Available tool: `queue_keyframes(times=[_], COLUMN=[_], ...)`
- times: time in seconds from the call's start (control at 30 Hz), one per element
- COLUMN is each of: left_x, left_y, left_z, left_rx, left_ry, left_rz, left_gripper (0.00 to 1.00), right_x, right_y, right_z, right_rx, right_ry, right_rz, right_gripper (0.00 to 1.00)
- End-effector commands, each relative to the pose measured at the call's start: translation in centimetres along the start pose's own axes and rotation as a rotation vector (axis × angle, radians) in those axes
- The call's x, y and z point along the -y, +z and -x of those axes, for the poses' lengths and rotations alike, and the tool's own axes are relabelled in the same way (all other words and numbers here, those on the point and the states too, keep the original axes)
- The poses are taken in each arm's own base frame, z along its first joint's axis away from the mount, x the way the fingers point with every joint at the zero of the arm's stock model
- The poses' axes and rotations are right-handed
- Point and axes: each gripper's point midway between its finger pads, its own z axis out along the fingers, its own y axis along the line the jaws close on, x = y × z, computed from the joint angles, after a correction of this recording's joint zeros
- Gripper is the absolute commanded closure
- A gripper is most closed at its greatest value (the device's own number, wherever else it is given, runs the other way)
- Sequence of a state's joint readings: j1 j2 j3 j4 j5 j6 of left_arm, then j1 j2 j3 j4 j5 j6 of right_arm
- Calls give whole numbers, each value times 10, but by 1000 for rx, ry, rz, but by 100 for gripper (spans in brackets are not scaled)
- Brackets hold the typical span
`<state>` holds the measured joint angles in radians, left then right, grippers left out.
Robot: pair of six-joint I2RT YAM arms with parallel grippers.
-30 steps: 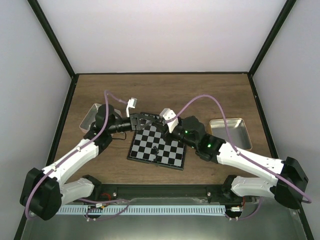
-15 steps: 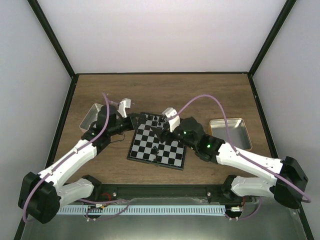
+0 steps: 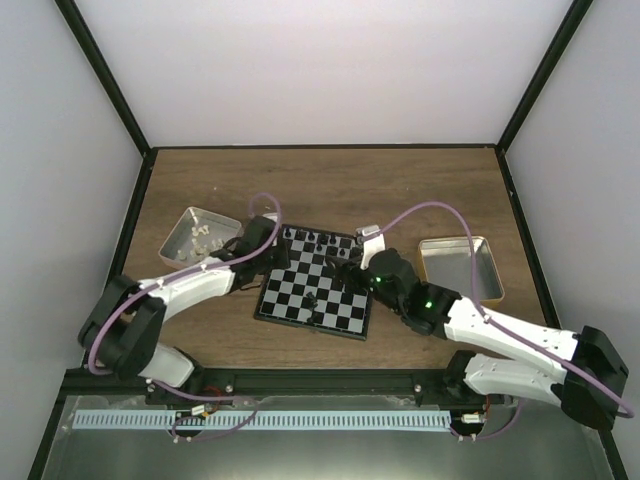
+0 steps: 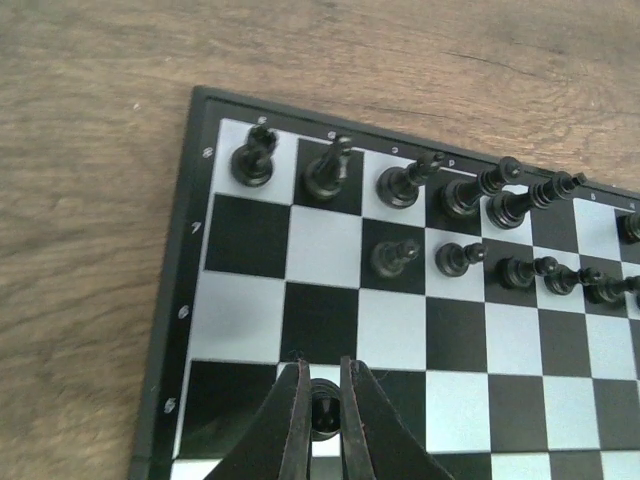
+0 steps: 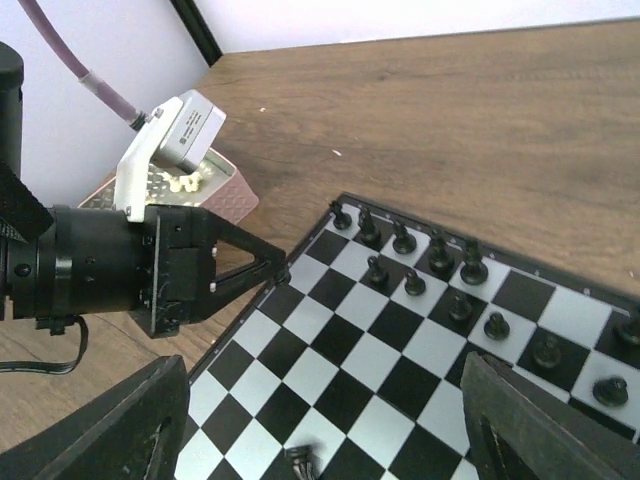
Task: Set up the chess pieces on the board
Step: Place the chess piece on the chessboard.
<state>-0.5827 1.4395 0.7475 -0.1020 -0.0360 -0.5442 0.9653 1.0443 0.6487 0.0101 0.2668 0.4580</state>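
Observation:
My left gripper will move the black pawn outward next, lower it onto the empty silvery square [image 3: 298,246] [image 4: 323,246] beside the pawn row and let go of it there.
The board [image 3: 330,316] lies between my arms. Black chess pieces [image 3: 316,238] fill its far edge in two rows [image 4: 393,258], and a lone black piece [image 3: 312,300] stands mid-board, also in the right wrist view [image 5: 300,465]. My left gripper [image 3: 279,262] is low over the board's left edge and shut on a small black piece [image 4: 325,412]. That piece is pinched between the fingers [image 4: 294,400] over a silvery square near the rim. My right gripper [image 3: 352,268] hovers over the board's right side. It is open and holds nothing, with its fingers [image 5: 120,430] spread wide.
A pinkish tin [image 3: 183,228] holding cream-white pieces [image 3: 203,240] sits left of the board, right behind the left wrist. A tan-rimmed metal tin [image 3: 455,268] lies to the right. Bare wooden table [image 3: 330,185] stretches beyond the board.
The right gripper opened and drew back toward the board's right side. The left gripper swung from the board's far edge down to its left edge, still shut.

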Motion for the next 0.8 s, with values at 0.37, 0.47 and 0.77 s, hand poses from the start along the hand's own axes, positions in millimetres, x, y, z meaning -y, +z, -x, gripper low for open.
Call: queue_keyframes(times=[0.37,0.47,0.77], left_x=[23,21,14], left_y=[51,58,73], left_z=[21,17,9], left_rx=[101,94,72], left_ry=[208,211,230], left_rz=[40,47,75], left_gripper=[95,95,90], right_x=[26,27,29], right_y=[-13,-14,-16], right_z=[-8,-8,-10], right_rx=[11,9,3], right_ry=[127,128,129], right_rz=[-101,-103,-107], right_gripper=[22,22,22])
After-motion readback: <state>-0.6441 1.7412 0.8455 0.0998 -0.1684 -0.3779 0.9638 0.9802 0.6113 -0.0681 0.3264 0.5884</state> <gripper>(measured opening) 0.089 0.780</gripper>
